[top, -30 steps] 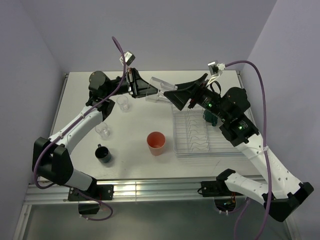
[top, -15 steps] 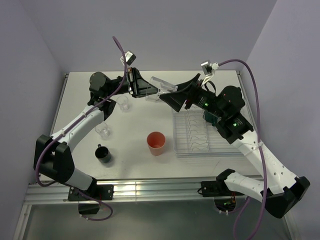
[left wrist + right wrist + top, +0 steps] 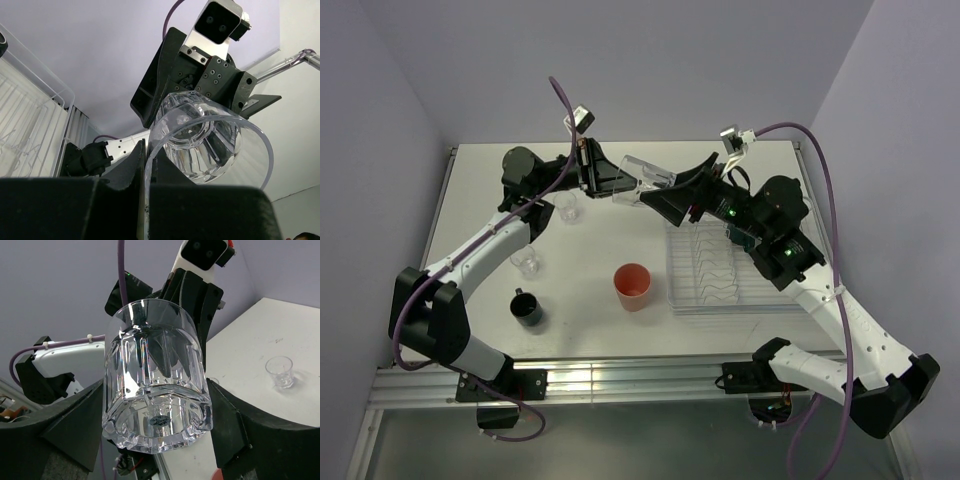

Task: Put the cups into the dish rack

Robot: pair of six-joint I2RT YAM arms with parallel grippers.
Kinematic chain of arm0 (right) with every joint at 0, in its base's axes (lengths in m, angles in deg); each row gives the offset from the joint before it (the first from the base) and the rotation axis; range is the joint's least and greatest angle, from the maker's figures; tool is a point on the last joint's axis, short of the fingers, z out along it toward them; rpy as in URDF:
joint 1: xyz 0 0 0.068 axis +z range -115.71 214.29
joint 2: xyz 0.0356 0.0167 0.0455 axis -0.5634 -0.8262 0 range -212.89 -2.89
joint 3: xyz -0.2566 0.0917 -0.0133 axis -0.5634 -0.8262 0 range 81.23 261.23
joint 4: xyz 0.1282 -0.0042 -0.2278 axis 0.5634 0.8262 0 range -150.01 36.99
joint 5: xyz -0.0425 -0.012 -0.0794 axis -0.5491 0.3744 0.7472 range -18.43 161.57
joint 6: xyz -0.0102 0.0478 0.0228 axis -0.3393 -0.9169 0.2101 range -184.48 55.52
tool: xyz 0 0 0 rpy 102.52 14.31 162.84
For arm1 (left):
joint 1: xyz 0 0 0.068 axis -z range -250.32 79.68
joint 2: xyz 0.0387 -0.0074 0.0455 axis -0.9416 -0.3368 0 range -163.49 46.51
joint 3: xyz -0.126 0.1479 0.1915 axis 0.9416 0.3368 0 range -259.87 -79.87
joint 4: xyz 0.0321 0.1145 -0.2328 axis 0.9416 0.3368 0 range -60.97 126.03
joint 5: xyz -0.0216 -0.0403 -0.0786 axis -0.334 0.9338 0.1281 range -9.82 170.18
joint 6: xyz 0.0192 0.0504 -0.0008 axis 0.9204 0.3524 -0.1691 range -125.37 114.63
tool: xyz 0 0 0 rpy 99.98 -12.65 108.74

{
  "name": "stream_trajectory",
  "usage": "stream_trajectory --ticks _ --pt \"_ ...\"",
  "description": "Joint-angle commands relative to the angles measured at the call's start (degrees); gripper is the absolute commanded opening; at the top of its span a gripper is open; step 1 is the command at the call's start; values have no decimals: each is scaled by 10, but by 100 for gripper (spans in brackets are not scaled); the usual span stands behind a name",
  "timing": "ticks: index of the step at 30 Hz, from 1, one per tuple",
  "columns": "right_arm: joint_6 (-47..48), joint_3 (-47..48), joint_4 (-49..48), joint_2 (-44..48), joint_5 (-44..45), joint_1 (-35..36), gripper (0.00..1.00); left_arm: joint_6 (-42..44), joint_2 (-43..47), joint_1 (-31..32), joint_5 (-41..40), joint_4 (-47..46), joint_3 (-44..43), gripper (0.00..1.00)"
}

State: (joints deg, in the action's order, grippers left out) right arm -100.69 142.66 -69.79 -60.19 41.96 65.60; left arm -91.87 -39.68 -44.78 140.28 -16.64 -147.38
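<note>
The tumbler is still hanging sideways, clear of the wires, so the right gripper needs to tilt down next and lower it into the dish rack (image 3: pixel 720 268) past the green mug.
A clear glass tumbler (image 3: pixel 645 184) hangs in the air over the far middle of the table, on its side between both grippers. My left gripper (image 3: pixel 620 182) is shut on its rim, one finger inside and one outside; the left wrist view shows the gripper (image 3: pixel 146 150) and the tumbler (image 3: pixel 200 140). My right gripper (image 3: pixel 667 196) sits around its base. In the right wrist view the tumbler (image 3: pixel 155 375) fills the space between the fingers (image 3: pixel 75 425), which lie against both its sides. The dish rack (image 3: pixel 720 268) lies right of centre with a dark green mug (image 3: pixel 738 236) in it.
On the table stand two small clear glasses (image 3: pixel 565 206) (image 3: pixel 528 262), a black mug (image 3: pixel 528 308) and a salmon-orange cup (image 3: pixel 633 286). One small glass also shows in the right wrist view (image 3: pixel 280 372). Purple walls close in on the left, back and right.
My right gripper has moved left and come around the tumbler's base. My left gripper has stayed put with the tumbler's rim in it.
</note>
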Motion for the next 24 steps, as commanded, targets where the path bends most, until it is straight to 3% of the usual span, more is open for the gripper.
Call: stream_trajectory --ticks 1,8,11,13,17,20,21,24 --pt "-10 -3 -29 14 3 2 3 -7 2 6 3 -59 4 1" --pt "9 -4 26 41 53 2 0 47 16 1 -16 10 4 47" --pt "25 7 72 51 86 0 0 59 23 -7 -22 22 8 57" --pt "36 13 93 59 110 -1 0 67 28 -15 -24 31 11 59" --pt "54 45 202 71 161 -14 0 156 43 -42 -51 140 4 60" --pt "72 80 307 78 231 -26 0 279 54 -67 -98 335 -27 60" --pt "75 88 337 81 256 -31 0 309 57 -76 -149 436 -38 60" --pt "79 121 452 86 375 -46 0 382 67 -84 -245 573 -64 60"
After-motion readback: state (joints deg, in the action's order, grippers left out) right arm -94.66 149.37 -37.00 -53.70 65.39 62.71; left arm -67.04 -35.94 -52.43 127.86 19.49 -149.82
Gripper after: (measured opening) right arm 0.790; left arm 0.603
